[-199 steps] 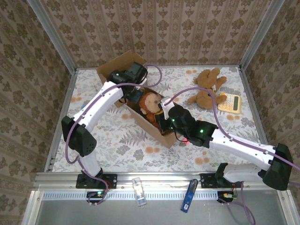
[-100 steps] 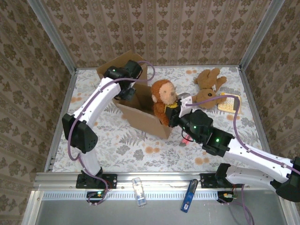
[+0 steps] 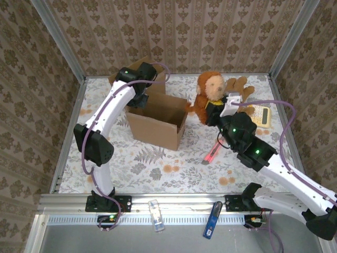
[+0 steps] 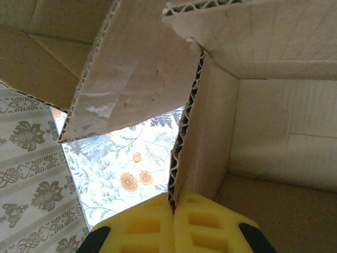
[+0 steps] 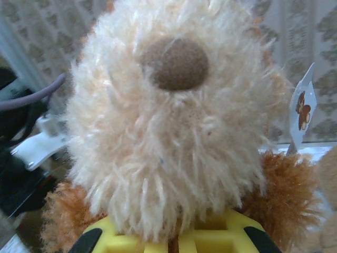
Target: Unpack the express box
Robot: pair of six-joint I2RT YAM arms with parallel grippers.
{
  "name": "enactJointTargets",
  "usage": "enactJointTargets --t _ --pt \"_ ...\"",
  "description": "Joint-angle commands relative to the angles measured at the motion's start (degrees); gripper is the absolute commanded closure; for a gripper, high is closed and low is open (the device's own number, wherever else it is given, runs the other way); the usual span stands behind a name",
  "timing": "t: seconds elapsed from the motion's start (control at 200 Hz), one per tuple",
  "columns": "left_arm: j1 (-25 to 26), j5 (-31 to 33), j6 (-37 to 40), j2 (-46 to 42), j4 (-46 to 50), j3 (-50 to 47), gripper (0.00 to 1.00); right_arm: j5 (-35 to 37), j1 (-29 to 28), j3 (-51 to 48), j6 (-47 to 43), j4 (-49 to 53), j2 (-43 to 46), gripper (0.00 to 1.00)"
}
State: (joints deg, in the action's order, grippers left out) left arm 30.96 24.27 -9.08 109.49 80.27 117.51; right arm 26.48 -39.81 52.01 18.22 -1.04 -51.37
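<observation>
My right gripper will next tilt down and lower the orange monkey onto the table between the box (image 3: 158,122) and the brown plush toy, and then it will let go of the monkey.
The open cardboard express box (image 3: 158,122) stands on the floral table left of centre. My left gripper (image 3: 141,89) is shut on its left wall; in the left wrist view the corrugated wall edge (image 4: 184,147) runs down between the yellow pads (image 4: 208,224). An orange plush monkey (image 3: 207,96) hangs in the air right of the box, held by my right gripper (image 3: 215,112), which is shut on it. Its pale furry muzzle (image 5: 174,121) looms over the right wrist view just above the yellow pads (image 5: 221,237).
A brown plush toy (image 3: 231,97) lies at the back right beside a calculator (image 3: 258,115). A red box cutter (image 3: 212,153) lies on the table under my right arm. A clear bottle (image 3: 154,214) and a blue item (image 3: 211,219) rest on the front rail.
My right gripper lifted the plush monkey out of the box and carried it right and toward the back. The box has turned counter-clockwise on the table under my left gripper.
</observation>
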Motion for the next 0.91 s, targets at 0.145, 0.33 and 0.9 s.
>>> enactJointTargets --t 0.145,0.33,0.9 --pt "-0.5 -1.0 -3.1 2.4 2.9 3.7 1.00 -8.9 11.8 8.2 2.7 5.1 -7.4 1.00" --pt "-0.5 -3.3 -3.5 2.6 1.8 5.5 0.87 -15.6 18.6 14.6 2.9 7.3 -19.6 1.00" --pt "0.4 -14.0 0.4 -4.1 -5.8 7.5 0.00 -20.1 25.8 34.4 9.2 18.5 -53.1 1.00"
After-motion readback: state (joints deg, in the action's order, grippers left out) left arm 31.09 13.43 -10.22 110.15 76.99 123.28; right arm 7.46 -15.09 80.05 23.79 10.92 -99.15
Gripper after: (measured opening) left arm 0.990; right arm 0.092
